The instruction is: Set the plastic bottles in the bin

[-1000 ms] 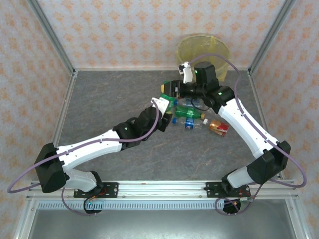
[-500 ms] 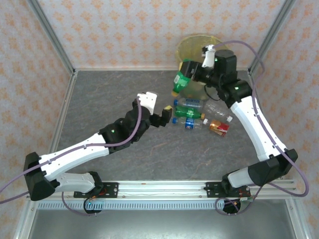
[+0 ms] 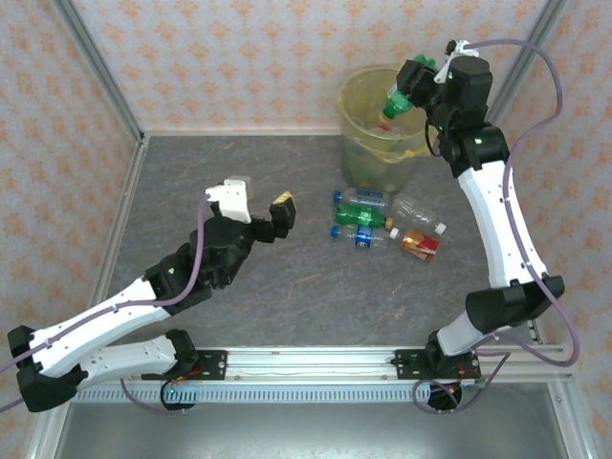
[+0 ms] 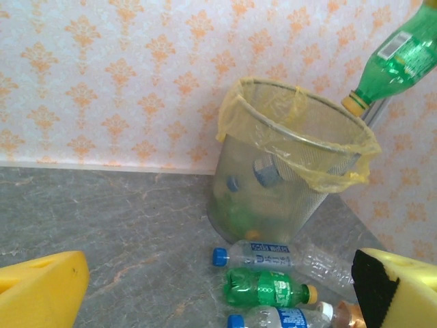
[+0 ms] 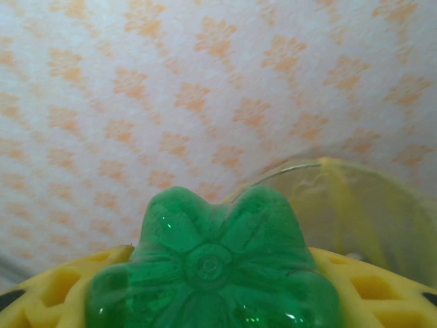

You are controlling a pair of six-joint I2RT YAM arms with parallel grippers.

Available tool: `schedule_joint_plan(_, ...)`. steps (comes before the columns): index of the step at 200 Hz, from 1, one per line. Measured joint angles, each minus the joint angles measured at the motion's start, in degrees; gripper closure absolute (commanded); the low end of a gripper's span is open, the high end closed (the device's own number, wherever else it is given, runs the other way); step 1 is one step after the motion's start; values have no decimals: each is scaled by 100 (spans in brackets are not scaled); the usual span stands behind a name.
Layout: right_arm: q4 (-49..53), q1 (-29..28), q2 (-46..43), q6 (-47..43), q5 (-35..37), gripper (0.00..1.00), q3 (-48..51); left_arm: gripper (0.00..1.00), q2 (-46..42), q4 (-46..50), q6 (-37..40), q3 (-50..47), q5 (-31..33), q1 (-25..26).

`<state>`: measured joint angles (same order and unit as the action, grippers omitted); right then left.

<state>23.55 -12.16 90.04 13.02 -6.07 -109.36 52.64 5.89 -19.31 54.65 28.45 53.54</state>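
The green bottle's cap still hangs at the yellow-lined bin's rim, so my right gripper needs to lower the bottle farther in past the rim next, before releasing it.
My right gripper (image 3: 411, 84) is shut on a green plastic bottle (image 3: 396, 101), which hangs cap-down over the rim of the yellow-lined bin (image 3: 356, 115). In the right wrist view the bottle's green base (image 5: 212, 263) sits between the yellow pads (image 5: 382, 290). The left wrist view shows that bottle (image 4: 399, 58) above the bin (image 4: 235, 113), with bottles inside it. Several more lie on the table: a clear blue-capped one (image 3: 363, 198), a green one (image 3: 358, 218), a blue-labelled one (image 3: 369, 238). My left gripper (image 3: 256, 204) hovers open and empty left of them.
A clear crushed bottle (image 3: 417, 211) and a brown one with a red label (image 3: 421, 245) lie right of the cluster. Metal frame posts (image 3: 100, 67) and patterned walls close off the grey table (image 3: 229, 172) at the back and sides.
My right arm has lifted the green bottle from beside the cluster up over the bin. My left gripper has opened and drawn back to the left, away from the bottles.
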Motion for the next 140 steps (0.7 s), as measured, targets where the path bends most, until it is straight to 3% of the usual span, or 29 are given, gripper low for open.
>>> schedule_joint_plan(38,83,0,623,-426,695,48,-243,1,-540,118,-214,-203,205,0)
schedule_joint_plan(84,289,0,1012,-584,1001,45,-225,1,-809,227,-341,-280,387,0)
schedule_joint_plan(140,590,0,1078,-579,1084,2,-164,1,-826,275,-337,-415,470,0)
